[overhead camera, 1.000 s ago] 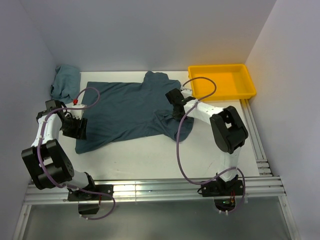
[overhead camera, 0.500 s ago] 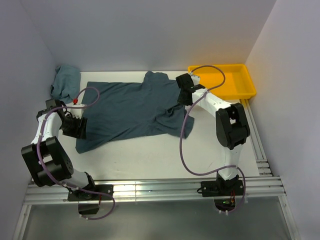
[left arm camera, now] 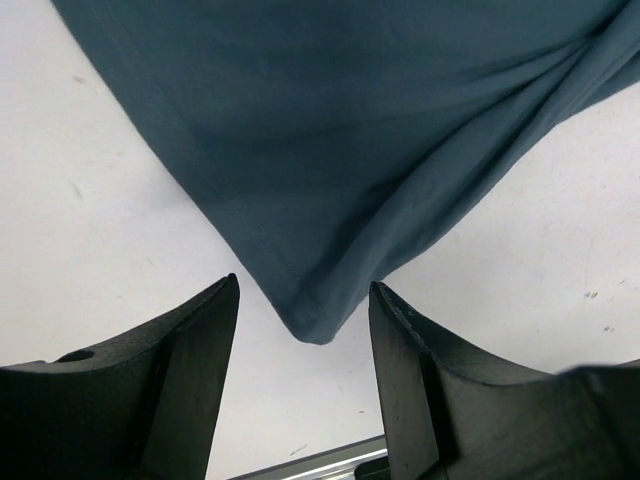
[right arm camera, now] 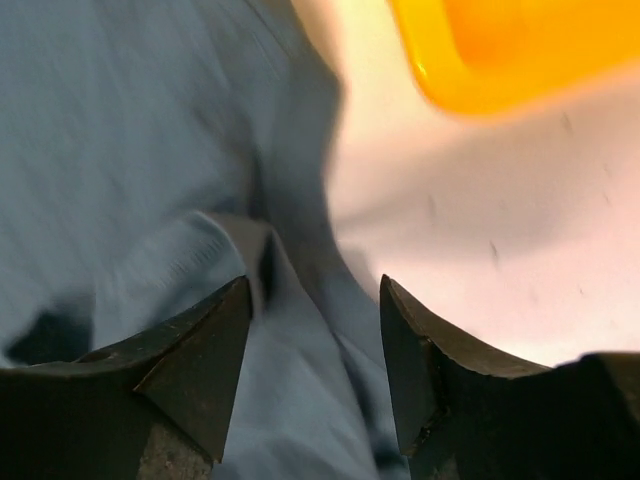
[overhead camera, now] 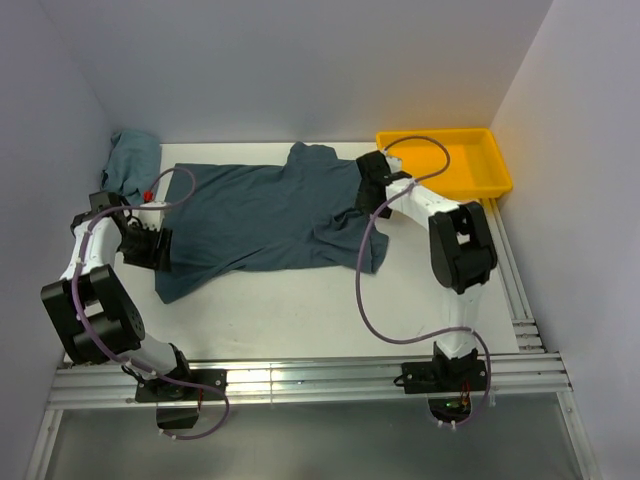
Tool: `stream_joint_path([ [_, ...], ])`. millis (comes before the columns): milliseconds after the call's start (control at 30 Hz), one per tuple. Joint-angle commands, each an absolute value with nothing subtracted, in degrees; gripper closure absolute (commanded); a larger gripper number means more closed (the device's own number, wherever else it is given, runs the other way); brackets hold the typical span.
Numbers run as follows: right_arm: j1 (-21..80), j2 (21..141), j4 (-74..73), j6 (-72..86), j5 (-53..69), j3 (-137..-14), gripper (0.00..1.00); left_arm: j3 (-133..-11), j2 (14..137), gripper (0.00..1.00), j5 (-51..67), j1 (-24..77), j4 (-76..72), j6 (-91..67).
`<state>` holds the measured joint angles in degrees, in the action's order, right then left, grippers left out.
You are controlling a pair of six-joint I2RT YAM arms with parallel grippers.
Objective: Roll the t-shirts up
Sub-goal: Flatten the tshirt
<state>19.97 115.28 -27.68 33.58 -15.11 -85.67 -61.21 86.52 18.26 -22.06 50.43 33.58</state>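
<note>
The right gripper moves back and down onto the cloth at the shirt's near edge [overhead camera: 368, 263] next. That edge is beside the sleeve, lying below and back toward the rail.
A dark slate-blue t-shirt [overhead camera: 265, 215] lies spread flat across the table. A second t-shirt [overhead camera: 130, 165] sits crumpled at the back left corner. My left gripper [overhead camera: 160, 250] is at the spread shirt's near left corner, open. In the left wrist view that corner [left arm camera: 312, 318] points between the fingers [left arm camera: 190, 360] without touching them. My right gripper [overhead camera: 369, 198] hovers open over the shirt's right sleeve edge, close to the yellow tray [overhead camera: 470, 185]. The right wrist view is blurred, with cloth [right arm camera: 150, 150] lying under the spread jaws.
The yellow tray [right arm camera: 500, 50] stands at the back right corner. White walls close in the table on three sides. An aluminium rail [overhead camera: 300, 380] runs along the near edge by both arm bases.
My right gripper has moved from the shirt's lower right sleeve to the back right, drawing that side out, then opened. The left gripper has shifted slightly back and left.
</note>
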Motion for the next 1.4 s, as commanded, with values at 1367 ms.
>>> stream_joint_path([
  [1367, 23.3, 85.1, -0.2, 42.1, 2.3, -40.3, 0.7, -58.4, 78.2, 0.35, 20.3, -22.5, 56.1, 30.4],
])
